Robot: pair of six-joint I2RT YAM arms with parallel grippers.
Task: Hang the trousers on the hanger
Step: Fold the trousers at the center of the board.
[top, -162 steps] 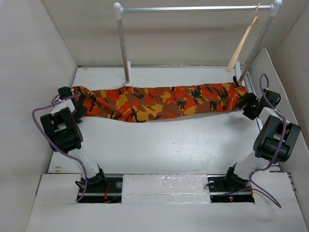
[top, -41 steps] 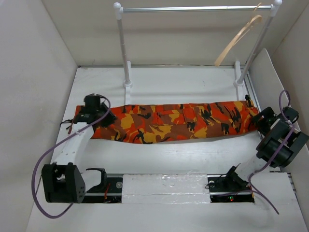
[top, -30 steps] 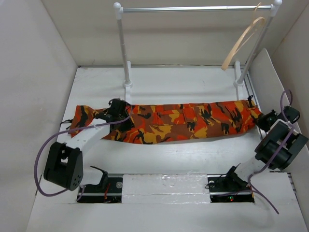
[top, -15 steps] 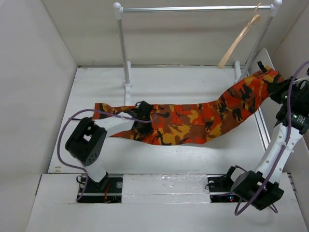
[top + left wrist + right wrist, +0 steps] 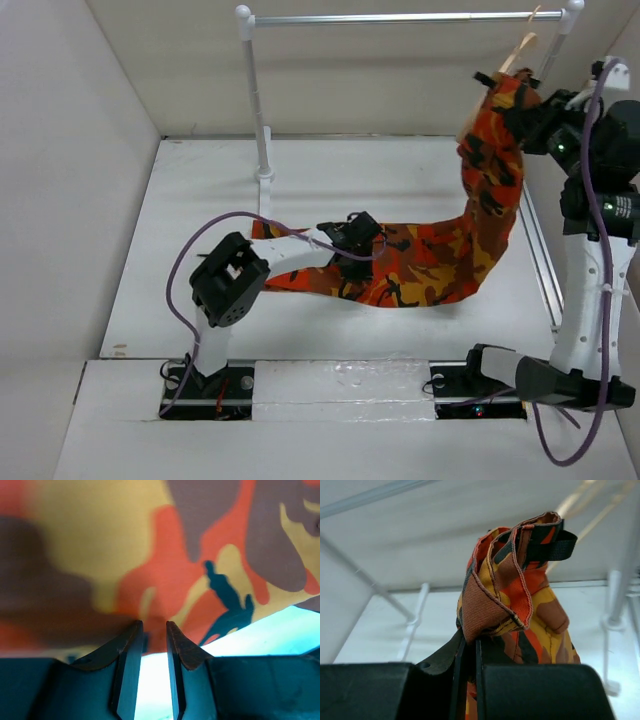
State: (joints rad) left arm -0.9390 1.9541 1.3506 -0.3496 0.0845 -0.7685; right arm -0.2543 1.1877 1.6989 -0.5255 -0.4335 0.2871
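The trousers' flat end [image 5: 265, 231] lies below my right gripper, to its left in the top view, so I next need to carry the trousers' bunched end down over it and release.
The camouflage trousers [image 5: 430, 265] run from the table up to the far right. My right gripper [image 5: 525, 108] is raised high and shut on their bunched top end [image 5: 520, 580], which carries a black loop. That end hangs just below the pale wooden hanger [image 5: 522, 48], whose thin arms show behind the cloth [image 5: 572, 499]. My left gripper [image 5: 352, 232] sits low on the trousers' middle. Its fingers [image 5: 172, 635] stand narrowly apart, with the cloth lying [image 5: 175, 545] loose beyond their tips. The left end of the trousers lies flat on the table.
The metal clothes rail [image 5: 400, 17] spans the back on two white posts [image 5: 255, 100], with the hanger near its right post. Beige walls close in on both sides. The right arm stands close to the right wall.
The right arm has risen and carried the trousers' end from near the table up to the hanger. The left gripper has moved right across the table, and the trousers' left end has trailed right with it.
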